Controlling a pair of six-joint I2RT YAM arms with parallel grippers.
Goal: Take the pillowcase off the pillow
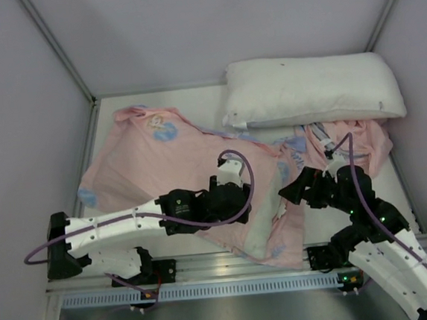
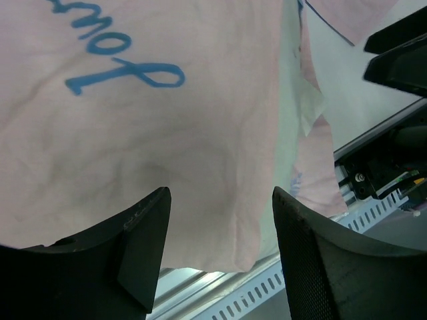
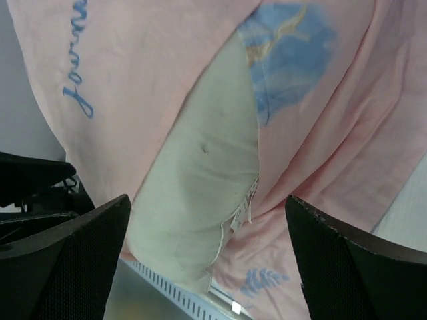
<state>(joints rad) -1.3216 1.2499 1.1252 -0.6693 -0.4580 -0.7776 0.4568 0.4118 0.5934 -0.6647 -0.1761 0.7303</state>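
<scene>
My left gripper lowers to the pillowcase's pink edge next, toward my right gripper, as that edge lies exposed beside the bare pillow (image 3: 200, 193).
The pillowcase (image 1: 147, 166) lies pink side up across the left and middle of the table, with blue script and prints on it. The pillow's white end (image 1: 263, 227) pokes out of its open end at the near edge. In the right wrist view the pillow (image 3: 200, 193) shows a small tag and a dark speck, with pink case (image 3: 133, 80) around it. My left gripper (image 1: 238, 206) is open and empty just over the pink fabric (image 2: 167, 133), and its fingers (image 2: 143, 247) stand apart. My right gripper (image 1: 291, 190) is open and empty above the bare pillow end, as the right wrist view (image 3: 207, 260) also shows.
A second white pillow (image 1: 312, 91) lies at the back right. A crumpled pink cloth (image 1: 350, 140) sits in front of it, beside the right arm. The slotted metal rail (image 1: 230, 267) runs along the near edge. Grey walls close in the left, back and right.
</scene>
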